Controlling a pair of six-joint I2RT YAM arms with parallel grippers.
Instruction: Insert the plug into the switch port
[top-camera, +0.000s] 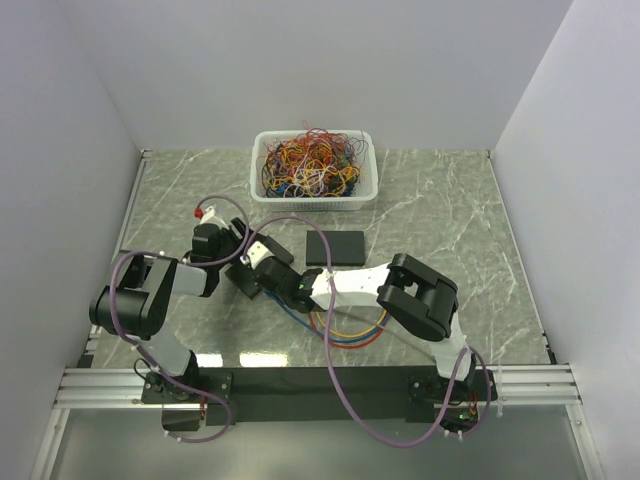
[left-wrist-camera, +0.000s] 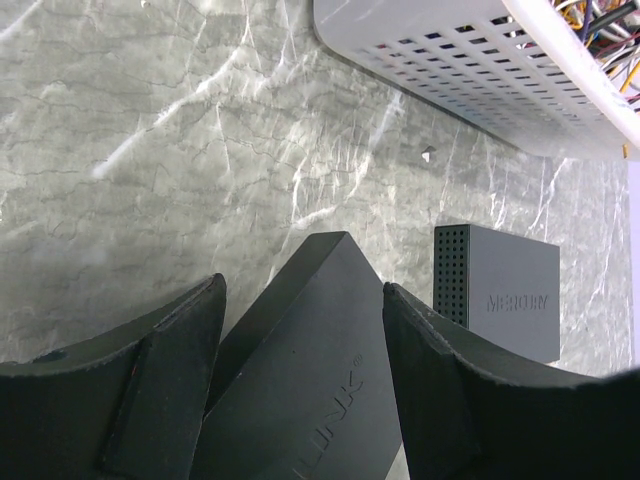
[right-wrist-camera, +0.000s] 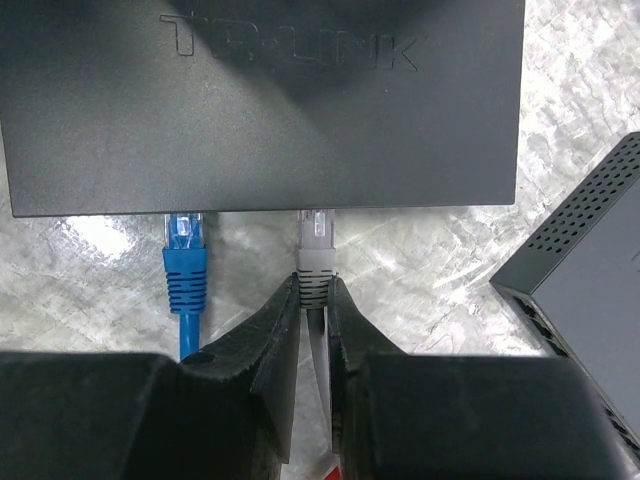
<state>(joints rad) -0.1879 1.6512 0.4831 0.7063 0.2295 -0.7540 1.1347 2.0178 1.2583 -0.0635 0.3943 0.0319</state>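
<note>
The grey plug's clear tip still shows partly outside the port edge (right-wrist-camera: 318, 211), so my right gripper should push it toward the switch next, then release the boot.
The black TP-LINK switch (right-wrist-camera: 260, 100) fills the top of the right wrist view, its port edge facing me. A blue plug (right-wrist-camera: 184, 265) sits in one port. My right gripper (right-wrist-camera: 315, 295) is shut on the ribbed boot of a grey plug (right-wrist-camera: 317, 250), whose clear tip is at the port edge, partly inside. In the left wrist view a corner of the switch (left-wrist-camera: 310, 370) lies between the fingers of my left gripper (left-wrist-camera: 300, 290), which is shut on it. From above, the left gripper (top-camera: 243, 265) and right gripper (top-camera: 285, 283) meet over the switch.
A second black box marked MERCURY (left-wrist-camera: 510, 295) lies just right of the switch (top-camera: 335, 247). A white basket (top-camera: 315, 165) of tangled coloured cables stands at the back. Loose cables (top-camera: 345, 330) loop under the right arm.
</note>
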